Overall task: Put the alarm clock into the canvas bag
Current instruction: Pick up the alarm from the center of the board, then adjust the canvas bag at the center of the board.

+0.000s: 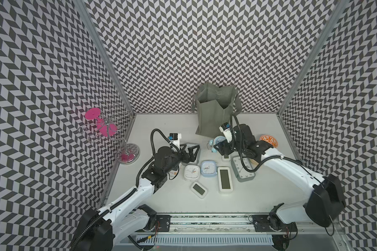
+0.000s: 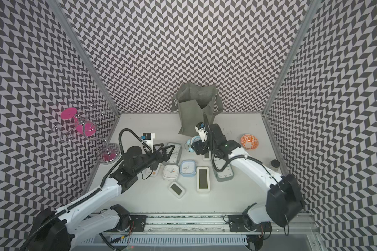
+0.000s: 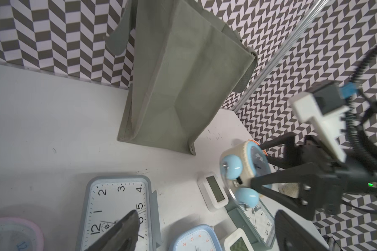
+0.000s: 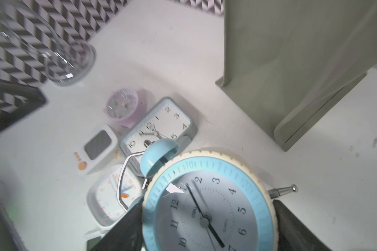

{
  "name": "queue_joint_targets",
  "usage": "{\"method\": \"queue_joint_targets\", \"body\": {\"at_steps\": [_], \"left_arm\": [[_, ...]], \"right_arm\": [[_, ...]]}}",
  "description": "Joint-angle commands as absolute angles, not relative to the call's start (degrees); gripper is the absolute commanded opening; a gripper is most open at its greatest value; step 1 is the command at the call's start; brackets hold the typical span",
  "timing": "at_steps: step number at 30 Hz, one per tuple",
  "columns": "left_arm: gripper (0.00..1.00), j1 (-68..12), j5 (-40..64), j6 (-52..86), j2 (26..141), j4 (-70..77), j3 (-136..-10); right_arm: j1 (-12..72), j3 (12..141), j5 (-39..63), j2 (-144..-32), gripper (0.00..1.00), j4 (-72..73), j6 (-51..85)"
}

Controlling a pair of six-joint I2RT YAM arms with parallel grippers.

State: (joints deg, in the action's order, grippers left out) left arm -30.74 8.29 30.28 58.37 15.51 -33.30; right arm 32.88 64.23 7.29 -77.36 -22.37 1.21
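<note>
I need to raise the open fingers of my low left gripper outward next and close them on the bag's side rim away from my right gripper, because that rim is outward and above.
The alarm clock [image 1: 215,142] [image 2: 192,142] is round, cream and light blue, with two blue bells. My right gripper [image 1: 219,147] [image 4: 207,226] is shut on it, one finger on each side of its rim [image 4: 207,206]. The left wrist view shows the clock [image 3: 246,160] tilted in that grip, just in front of the bag's base. The canvas bag [image 1: 213,113] [image 2: 194,113] [image 3: 179,87] [image 4: 292,54] stands upright and open at the back of the table. My left gripper [image 1: 191,147] [image 3: 207,228] is open and holds nothing, low over a grey rectangular clock [image 3: 118,206].
Several other clocks lie in the middle of the table: a white square one [image 1: 192,171], a blue square one [image 1: 208,168], a white digital one [image 1: 224,179] and a large grey one [image 1: 243,171]. An orange bowl [image 1: 269,140] sits right. A wire stand with a glass base [image 1: 127,153] stands left.
</note>
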Motion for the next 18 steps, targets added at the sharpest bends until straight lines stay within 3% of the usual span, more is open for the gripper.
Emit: {"method": "queue_joint_targets", "body": {"at_steps": [1, 4, 8, 12, 18], "left_arm": [[0.97, -30.96, 8.01, 32.97, 58.47, 19.95, -37.87], [0.97, -31.12, 9.21, 33.18, 62.79, 20.34, -44.84], [0.98, -30.62, 3.25, 28.68, 69.41, 16.50, -56.45], [0.98, -25.67, 8.48, 23.72, 81.11, 4.03, -75.75], [0.94, -18.41, 13.81, 18.28, 96.86, -3.85, -94.98]], "right_arm": [[33.05, 64.69, 8.21, -69.03, 0.53, -15.28, 4.34], [33.05, 71.93, 7.38, -66.99, 0.52, -17.31, 4.30], [33.05, 80.12, 4.73, -67.48, 0.53, -17.13, 2.90], [32.47, 89.36, 2.82, -71.55, 0.54, -16.95, 0.23], [29.06, 104.66, 3.72, -82.32, 0.54, -20.66, -2.06]]}}
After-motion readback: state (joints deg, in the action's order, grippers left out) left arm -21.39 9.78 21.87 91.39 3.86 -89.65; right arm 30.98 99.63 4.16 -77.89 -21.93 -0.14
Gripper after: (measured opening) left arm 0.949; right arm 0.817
